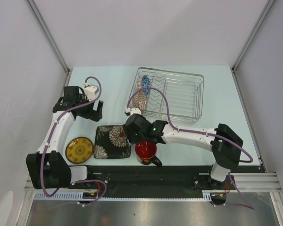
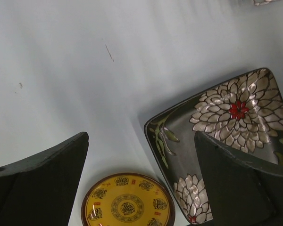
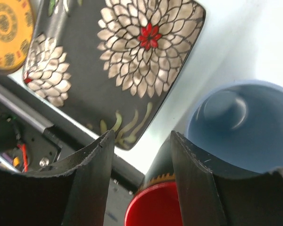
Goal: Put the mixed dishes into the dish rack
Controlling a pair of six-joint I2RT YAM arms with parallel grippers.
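Note:
The black mug's near rim (image 1: 143, 159) is below and back from my right gripper. My right gripper will next move its open fingers back and down to either side of the mug's rim, clear of the light-blue cup.
The silver wire dish rack (image 1: 179, 96) stands at the back right, with a blue patterned bowl (image 1: 145, 84) and a beige-pink bowl (image 1: 141, 99) upright on edge at its left end. On the table lie the black square floral plate (image 1: 112, 141) (image 2: 236, 113) (image 3: 118, 61) and the small yellow plate (image 1: 79, 149) (image 2: 127, 205). The black mug with red inside (image 1: 146, 151) (image 3: 155, 207) stands near the front edge, beside the light-blue cup (image 3: 245, 127). My right gripper (image 1: 137, 140) (image 3: 141, 136) hovers open over the mug and cup, holding nothing. My left gripper (image 1: 95, 109) (image 2: 141, 136) hangs wide open above the two plates.
The black base rail (image 1: 146, 176) runs along the near edge just in front of the mug. White walls close in the table on the left, back and right. The right arm's cable arcs over the rack's left half.

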